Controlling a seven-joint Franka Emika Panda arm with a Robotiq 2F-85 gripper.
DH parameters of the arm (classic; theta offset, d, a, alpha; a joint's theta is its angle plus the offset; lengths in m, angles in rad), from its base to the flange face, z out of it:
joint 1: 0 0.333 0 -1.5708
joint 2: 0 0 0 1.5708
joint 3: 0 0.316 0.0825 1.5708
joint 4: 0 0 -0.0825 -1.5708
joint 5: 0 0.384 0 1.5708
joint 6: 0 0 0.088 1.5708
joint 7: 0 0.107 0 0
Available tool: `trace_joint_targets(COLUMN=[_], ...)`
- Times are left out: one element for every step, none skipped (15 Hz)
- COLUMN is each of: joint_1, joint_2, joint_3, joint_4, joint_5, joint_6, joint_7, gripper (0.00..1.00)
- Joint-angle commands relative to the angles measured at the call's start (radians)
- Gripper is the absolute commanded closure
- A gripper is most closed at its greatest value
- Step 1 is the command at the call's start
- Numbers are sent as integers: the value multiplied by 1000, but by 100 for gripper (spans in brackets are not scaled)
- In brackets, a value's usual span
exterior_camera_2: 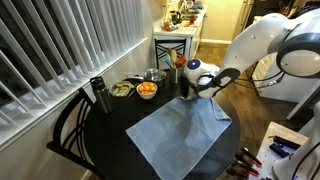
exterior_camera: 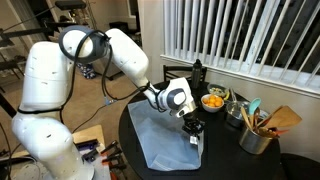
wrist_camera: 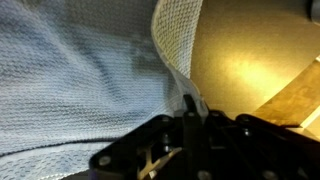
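Observation:
I need to draw the held cloth edge onto the bare tabletop by the utensil can (wrist_camera: pixel 238 65) next and release it there, because that edge is still folded over.
A light blue cloth (exterior_camera: pixel 158 140) lies spread on the round black table (exterior_camera: pixel 225 155) and shows in both exterior views (exterior_camera_2: pixel 172 135). My gripper (exterior_camera: pixel 192 127) points down at the cloth's edge near the table's middle (exterior_camera_2: pixel 188 93). In the wrist view the fingers (wrist_camera: pixel 190 106) are pressed together on the cloth's folded edge (wrist_camera: pixel 175 55), with the mesh fabric (wrist_camera: pixel 80 70) spreading to the left. The tabletop (wrist_camera: pixel 250 50) shows beside it.
A bowl of oranges (exterior_camera: pixel 213 101) (exterior_camera_2: pixel 147 90), a black bottle (exterior_camera: pixel 197 72) (exterior_camera_2: pixel 98 95), a salad bowl (exterior_camera_2: pixel 122 90), a metal pot (exterior_camera_2: pixel 153 76) and a utensil can (exterior_camera: pixel 255 135) stand by the window blinds. A black chair (exterior_camera_2: pixel 68 130) stands at the table.

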Motion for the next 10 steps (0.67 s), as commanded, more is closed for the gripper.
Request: trace_joint_targets(joint_1=[11, 11, -2, -15, -17, -24, -31, -20, -21, -21], joint_2=[53, 73, 85, 97, 113, 125, 141, 158, 169, 180], joint_3=[-17, -26, -21, -16, -20, -17, -13, -22, -20, -19], joint_4=[64, 81, 94, 104, 115, 124, 135, 142, 150, 158], joint_5=[9, 16, 14, 13, 18, 21, 30, 51, 61, 72], joint_6=[-49, -67, -82, -94, -105, -111, -114, -115, -118, -119], joint_7=[0, 0, 0, 0, 0, 0, 0, 0, 0, 0], gripper=[97, 97, 97, 97, 97, 97, 97, 97, 97, 97])
